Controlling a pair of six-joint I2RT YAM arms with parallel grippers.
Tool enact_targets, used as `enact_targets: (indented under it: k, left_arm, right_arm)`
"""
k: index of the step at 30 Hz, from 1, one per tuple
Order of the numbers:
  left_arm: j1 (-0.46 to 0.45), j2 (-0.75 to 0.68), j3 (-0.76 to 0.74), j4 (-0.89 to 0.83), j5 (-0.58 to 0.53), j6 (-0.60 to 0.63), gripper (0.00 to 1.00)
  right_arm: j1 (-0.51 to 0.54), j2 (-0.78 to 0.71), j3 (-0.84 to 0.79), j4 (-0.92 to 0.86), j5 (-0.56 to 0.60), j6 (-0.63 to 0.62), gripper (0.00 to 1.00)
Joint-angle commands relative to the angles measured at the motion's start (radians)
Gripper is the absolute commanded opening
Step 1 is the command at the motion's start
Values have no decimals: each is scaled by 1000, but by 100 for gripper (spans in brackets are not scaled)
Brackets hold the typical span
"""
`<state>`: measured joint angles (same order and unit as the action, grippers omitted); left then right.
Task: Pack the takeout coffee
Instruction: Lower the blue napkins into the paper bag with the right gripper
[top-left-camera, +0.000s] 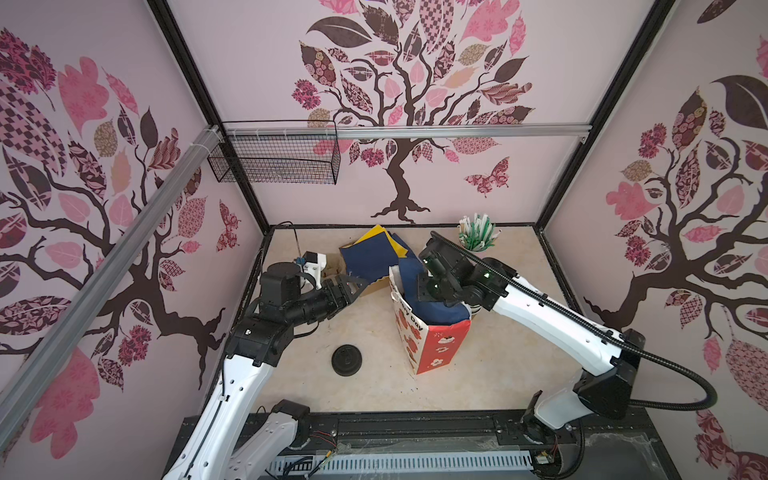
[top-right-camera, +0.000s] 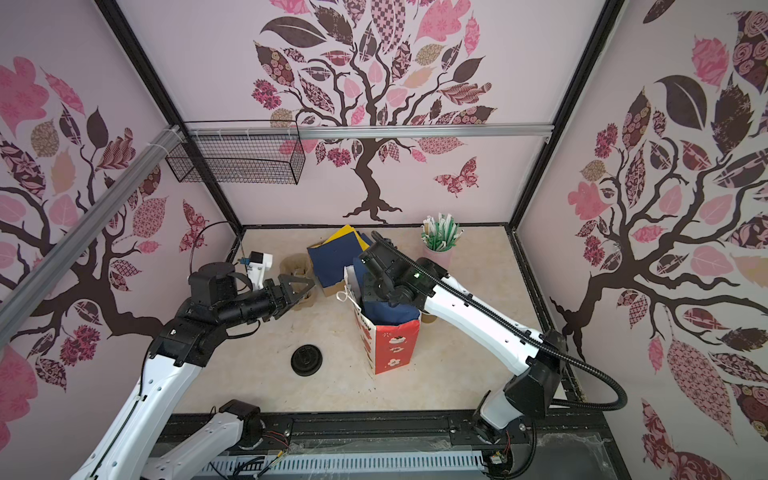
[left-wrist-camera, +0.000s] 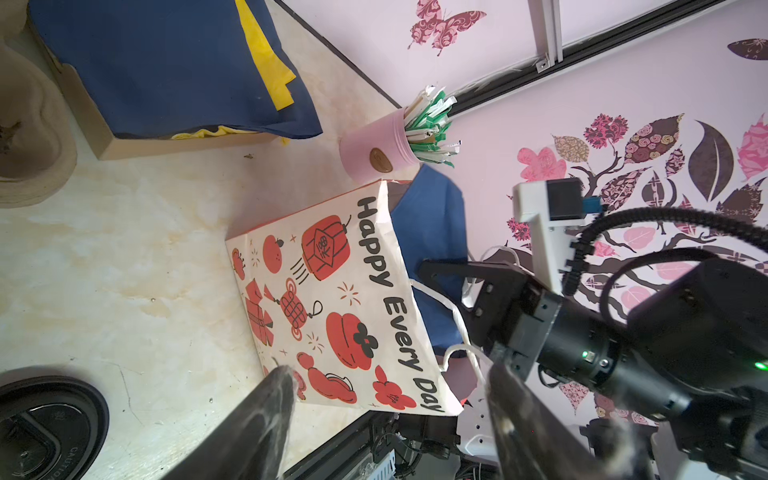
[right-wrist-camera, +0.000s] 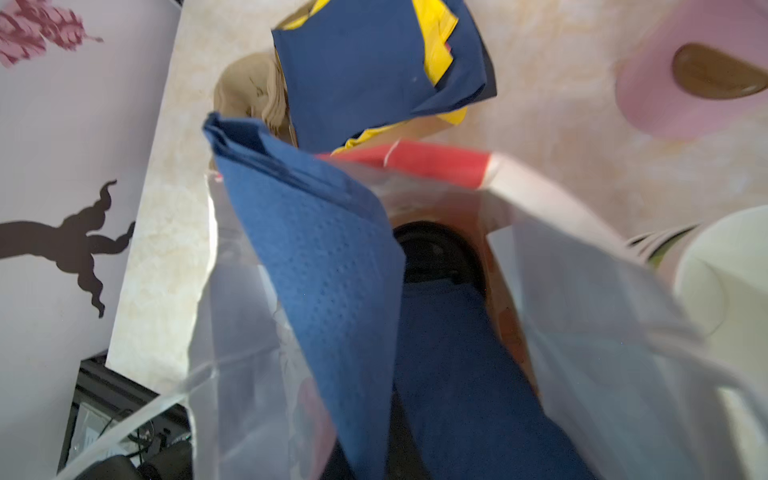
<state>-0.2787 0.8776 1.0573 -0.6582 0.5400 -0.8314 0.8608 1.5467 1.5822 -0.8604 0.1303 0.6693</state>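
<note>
The right gripper is at the bag's opening (top-left-camera: 437, 310) (right-wrist-camera: 448, 312), with the bag's inside below it, and needs to lower the blue napkin further before releasing it, since the napkin's upper part still sticks out above the bag's rim.
A red-and-white paper bag (top-left-camera: 432, 345) (top-right-camera: 392, 347) (left-wrist-camera: 332, 299) printed "Happy Every Day" stands upright mid-table. Deep inside it shows the round black lid of a takeout coffee cup (right-wrist-camera: 432, 251); the cup's body is hidden. My right gripper (left-wrist-camera: 432, 268) reaches down into the bag's mouth, shut on a blue napkin (right-wrist-camera: 324, 270) (top-left-camera: 436, 311) that drapes over its fingers and sticks out of the bag. My left gripper (top-left-camera: 353, 286) (top-right-camera: 301, 284) (left-wrist-camera: 390, 374) hovers left of the bag, open, with nothing between its fingers.
A loose flat black lid (top-left-camera: 347, 360) (top-right-camera: 306, 360) lies in front of the left arm. Blue and yellow napkins (top-left-camera: 374, 253) sit on a cardboard box behind the bag, beside brown cup carriers (top-right-camera: 293, 266). A pink straw holder (top-right-camera: 438, 253) stands at the back. Lidless nested cups (right-wrist-camera: 727, 270) stand right of the bag.
</note>
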Motion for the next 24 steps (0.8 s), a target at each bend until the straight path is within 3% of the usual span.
enact_targets:
  k: [1, 7, 13, 20, 24]
  left_arm:
    - [-2, -15, -17, 22, -16, 1, 76]
    - [-2, -24, -10, 6, -41, 0, 76]
    - [-2, -30, -8, -4, -76, 0, 76]
    - [0, -14, 20, -29, -165, 12, 76]
    - [2, 36, 46, -79, -232, 30, 76]
  right_arm:
    - [2, 30, -26, -31, -102, -26, 0]
    - [2, 60, -43, -16, -143, -45, 9]
    - [2, 48, -7, -24, -107, -46, 34]
    - [1, -31, 116, -29, -64, -109, 54]
    - [2, -107, 130, -6, -4, -147, 53]
